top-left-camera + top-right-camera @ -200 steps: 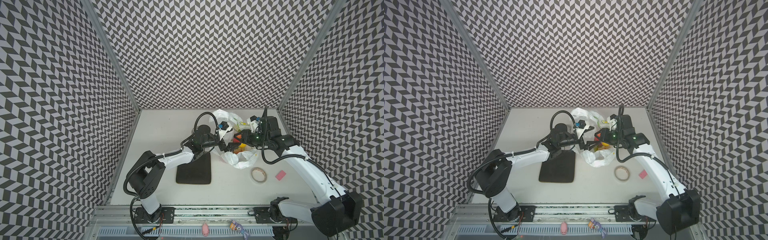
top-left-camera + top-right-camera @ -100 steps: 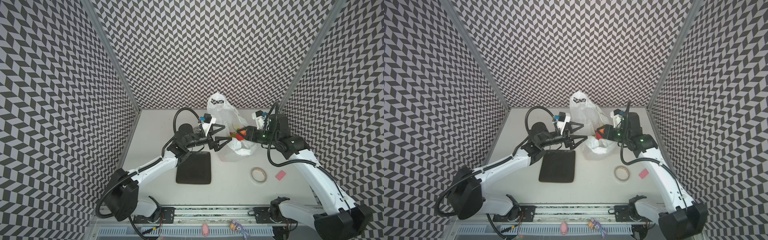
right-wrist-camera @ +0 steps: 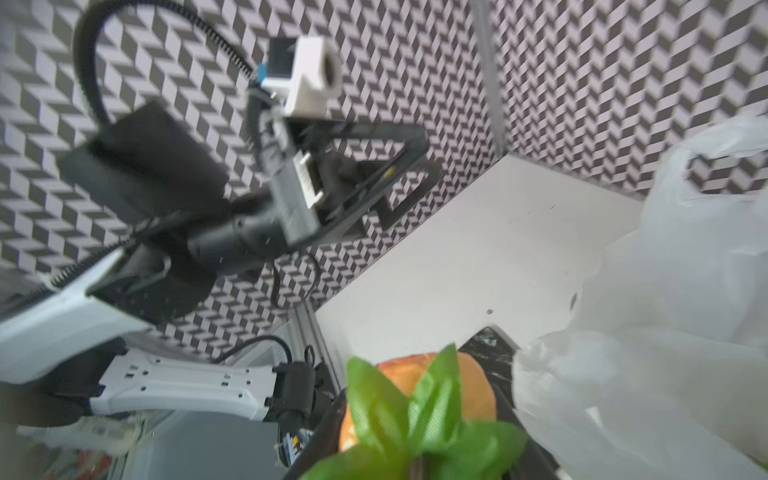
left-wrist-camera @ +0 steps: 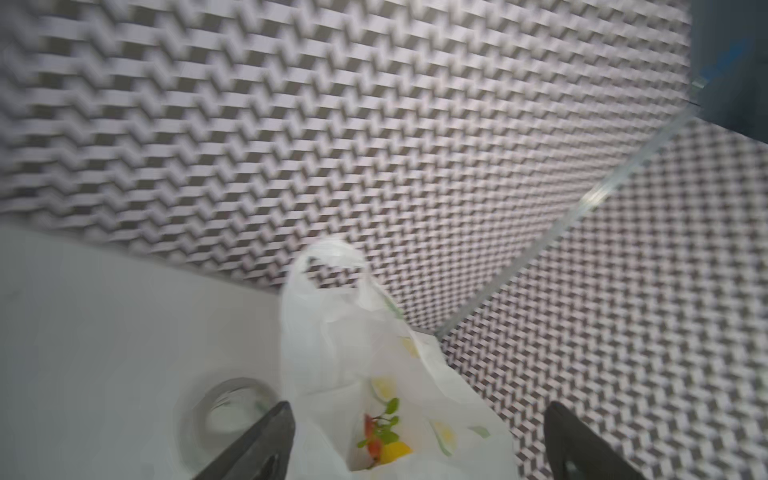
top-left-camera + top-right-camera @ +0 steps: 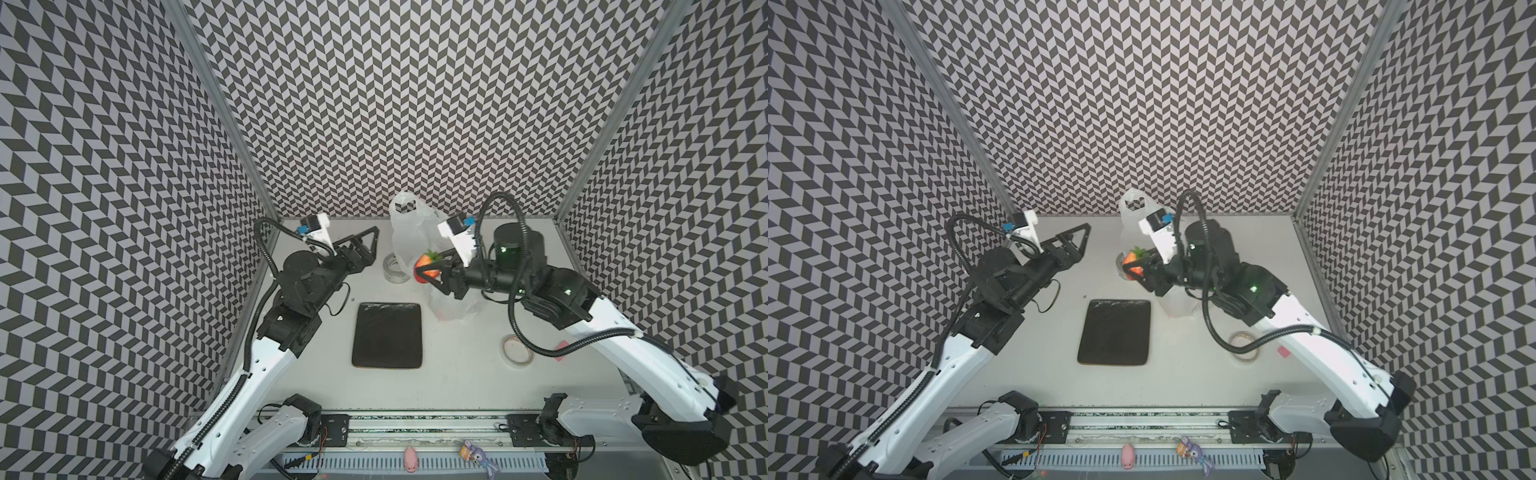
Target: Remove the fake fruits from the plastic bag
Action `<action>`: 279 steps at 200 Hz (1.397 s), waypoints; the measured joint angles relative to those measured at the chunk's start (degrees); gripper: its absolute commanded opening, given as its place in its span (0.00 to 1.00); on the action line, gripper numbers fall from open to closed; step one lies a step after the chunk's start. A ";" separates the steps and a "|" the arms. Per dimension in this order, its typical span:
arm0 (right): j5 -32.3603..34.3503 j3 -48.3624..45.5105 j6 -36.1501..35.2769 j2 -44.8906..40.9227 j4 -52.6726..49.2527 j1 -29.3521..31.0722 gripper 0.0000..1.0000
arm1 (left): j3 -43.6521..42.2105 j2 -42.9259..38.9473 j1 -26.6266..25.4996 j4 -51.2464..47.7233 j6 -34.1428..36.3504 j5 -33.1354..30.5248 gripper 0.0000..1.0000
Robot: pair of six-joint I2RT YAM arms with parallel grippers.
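My right gripper next draws its fruit back, tips it downward, lowers it and releases it on the near half of the empty black mat (image 5: 384,348) below.
My right gripper (image 5: 430,268) (image 5: 1137,266) is shut on a pink-orange round fake fruit (image 5: 424,262) (image 3: 436,386) with green leaves, held in the air beside the plastic bag (image 5: 409,232) (image 5: 1179,303). The bag is thin, white, printed with lemons, and one handle stands up. Down its mouth in the left wrist view I see more fake fruits (image 4: 392,451), yellow and red with leaves. My left gripper (image 5: 368,243) (image 5: 1080,241) (image 4: 417,407) hangs open and empty, left of the bag and apart from it.
A black mat (image 5: 386,334) lies in the middle of the table. A clear tape roll (image 5: 392,268) (image 4: 224,411) sits just left of the bag. A tan tape roll (image 5: 516,356) and a small pink piece (image 5: 561,347) lie under the right arm.
Both grippers were at the bag's mouth. The left one let go and drew back left. The right one rose out with the fruit, and the bag's handle now stands up.
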 measured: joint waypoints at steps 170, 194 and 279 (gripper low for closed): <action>24.39 5.35 -3.04 43.04 -10.54 15.50 0.41 | -5.88 -8.72 22.10 -27.67 -3.54 -5.31 0.94; 24.28 5.73 -3.34 43.15 -10.32 15.93 0.65 | -4.66 -8.46 22.10 -28.33 -2.78 -5.35 0.95; 20.13 6.16 -1.05 34.95 -10.54 16.15 0.86 | -2.91 -4.66 22.10 -25.83 -0.50 0.79 0.95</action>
